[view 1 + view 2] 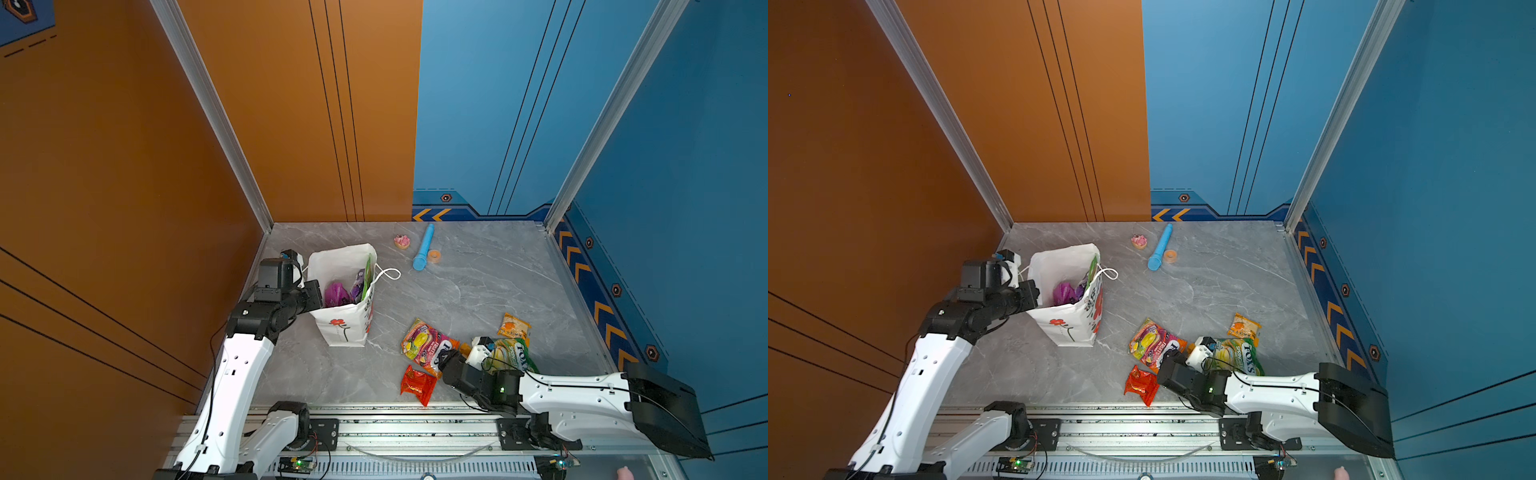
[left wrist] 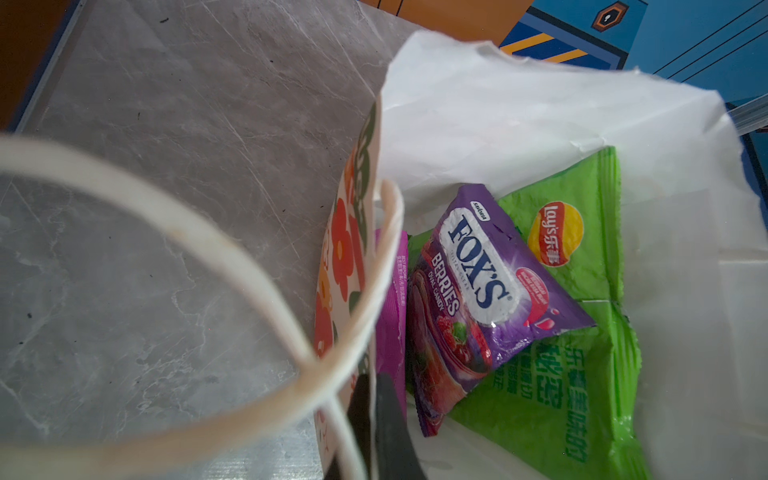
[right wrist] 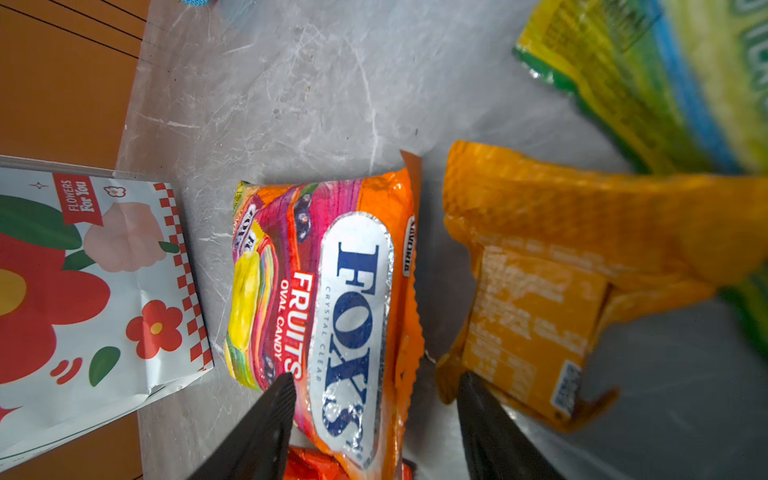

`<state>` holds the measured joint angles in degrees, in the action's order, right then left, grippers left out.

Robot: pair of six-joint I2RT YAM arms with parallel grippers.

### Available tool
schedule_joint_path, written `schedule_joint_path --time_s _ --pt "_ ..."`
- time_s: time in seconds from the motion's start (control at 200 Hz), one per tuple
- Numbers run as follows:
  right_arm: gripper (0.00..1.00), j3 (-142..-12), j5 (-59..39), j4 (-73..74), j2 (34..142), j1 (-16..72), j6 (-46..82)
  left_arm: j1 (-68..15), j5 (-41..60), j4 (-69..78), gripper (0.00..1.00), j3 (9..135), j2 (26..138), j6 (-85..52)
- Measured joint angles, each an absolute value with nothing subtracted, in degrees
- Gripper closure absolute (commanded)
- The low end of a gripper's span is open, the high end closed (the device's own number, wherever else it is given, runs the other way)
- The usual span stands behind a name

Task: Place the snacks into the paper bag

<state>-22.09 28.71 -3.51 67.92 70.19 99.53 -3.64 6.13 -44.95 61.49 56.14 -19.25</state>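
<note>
Next, my right gripper pushes outward, toward the paper bag (image 1: 345, 328), because the crimped edge of the orange FOX'S bag lies just outward of it, between its open fingers.
The white flowered paper bag (image 1: 345, 328) (image 1: 1065, 328) stands upright at the left. My left gripper (image 1: 316, 295) (image 2: 374, 415) is shut on its near wall at the rim (image 2: 498, 116). Inside lie a purple FOX'S pack (image 2: 478, 282) and a green chip bag (image 2: 573, 374). My right gripper (image 1: 446, 359) (image 3: 376, 378) is open, its fingers on either side of the end of the orange FOX'S bag (image 1: 424, 345) (image 3: 353, 291). Beside it lie a small orange packet (image 3: 540, 291), a green FOX'S bag (image 1: 513, 353), a second orange packet (image 1: 514, 326) and a red packet (image 1: 417, 384).
A blue tube (image 1: 424, 247), a pink cake toy (image 1: 402, 241) and a small orange ring (image 1: 434, 256) lie near the back wall. The bag's loose cord handle (image 1: 388, 274) hangs towards the middle. A metal rail (image 1: 415, 432) runs along the front edge.
</note>
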Motion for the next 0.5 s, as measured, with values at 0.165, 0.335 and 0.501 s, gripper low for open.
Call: schedule_joint_path --time_s 0.165,0.335,0.501 --pt "0.43 -21.9 28.5 -0.6 70.4 70.1 100.5 -3.3 5.9 -45.0 1.0 61.5 56.1 -19.2" --pt "0.44 -21.9 26.7 4.2 73.6 68.9 100.6 -2.9 6.0 -45.0 1.0 61.5 56.3 -19.2" --pt "0.45 -21.9 24.6 6.5 74.2 67.0 100.4 -1.9 6.0 -44.8 1.0 61.5 56.8 -19.2"
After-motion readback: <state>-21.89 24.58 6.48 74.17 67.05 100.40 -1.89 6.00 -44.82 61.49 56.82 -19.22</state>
